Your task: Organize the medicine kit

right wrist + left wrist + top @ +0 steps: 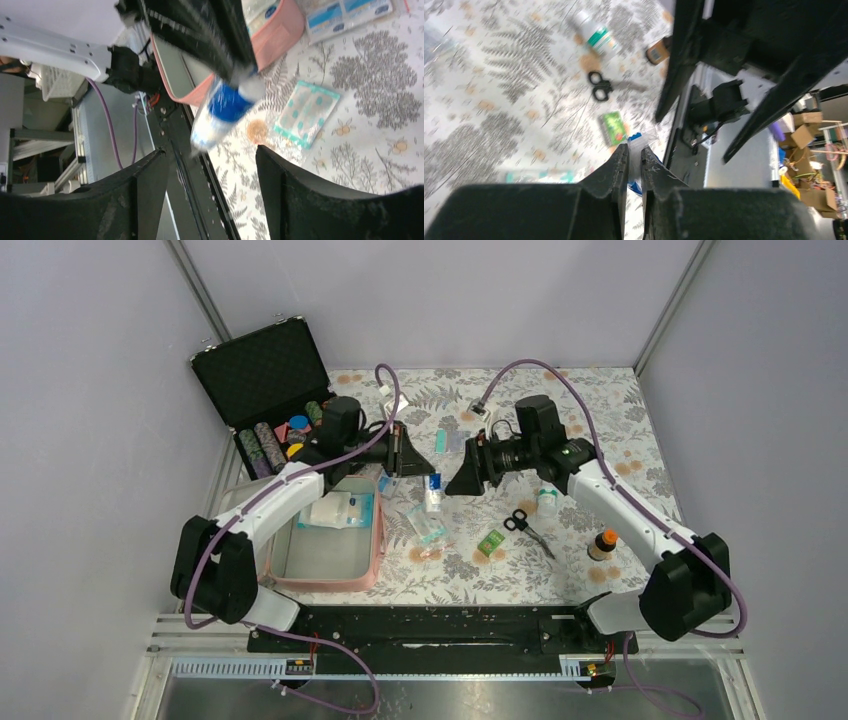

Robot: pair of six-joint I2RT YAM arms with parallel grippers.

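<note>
The pink kit lies open with room inside. My left gripper should next swing over the kit, tip down and lower the wrapped blue-and-white roll by the kit's side nearest the clear teal packet.
The pink medicine kit (375,540) lies open at the near left, with a white and teal packet (340,510) inside on its grey lining. My left gripper (425,470) is shut on a small blue and white tube (433,492), held above the table to the right of the kit. In the left wrist view the tube (636,145) sits pinched between the fingertips of the left gripper (634,147). My right gripper (452,485) faces it, open and empty. In the right wrist view the tube (225,107) hangs just beyond the right gripper (210,155), with the kit (280,35) behind.
On the floral cloth lie a clear teal packet (427,525), a green packet (490,542), black scissors (528,530), a white bottle (546,500), an amber bottle (602,545) and a foil strip (452,440). A black case with poker chips (270,390) stands open at the back left.
</note>
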